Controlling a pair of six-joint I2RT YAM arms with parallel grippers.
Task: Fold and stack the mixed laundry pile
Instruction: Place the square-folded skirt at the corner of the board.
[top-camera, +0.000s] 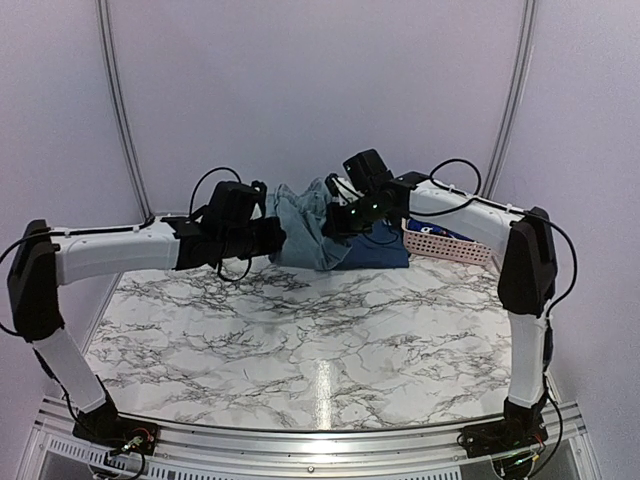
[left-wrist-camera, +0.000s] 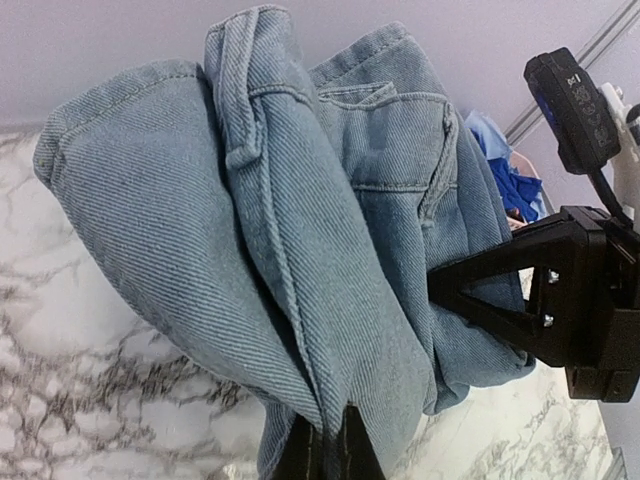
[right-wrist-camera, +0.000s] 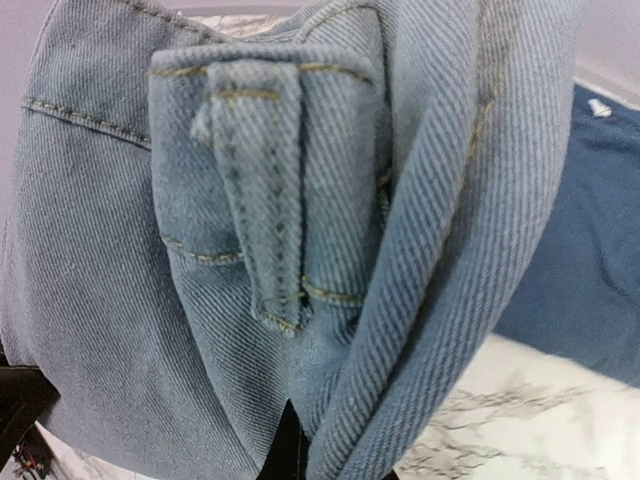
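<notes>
My left gripper moves across and down next and releases the denim onto the darker blue garment (top-camera: 380, 255). That garment lies below it, to its right in the top view.
A light-blue denim piece (top-camera: 300, 225) hangs bunched above the back of the marble table, held between both arms. My left gripper (top-camera: 272, 238) is shut on its left side; in the left wrist view the fingers (left-wrist-camera: 335, 445) pinch a fold of the denim (left-wrist-camera: 300, 230), whose pocket seams show. My right gripper (top-camera: 340, 218) is shut on its right side; in the right wrist view the denim (right-wrist-camera: 250, 200) with a belt loop fills the frame above the gripper (right-wrist-camera: 290, 450). A darker blue garment (top-camera: 380, 255) lies on the table under the right gripper, also showing as blue cloth (right-wrist-camera: 580, 250).
A pink perforated basket (top-camera: 445, 243) stands at the back right behind the right arm, with bright-blue cloth (left-wrist-camera: 515, 190) in it. The marble table (top-camera: 300, 350) stretches from the garments to the near edge. The right arm's black frame (left-wrist-camera: 580, 300) is close beside the denim.
</notes>
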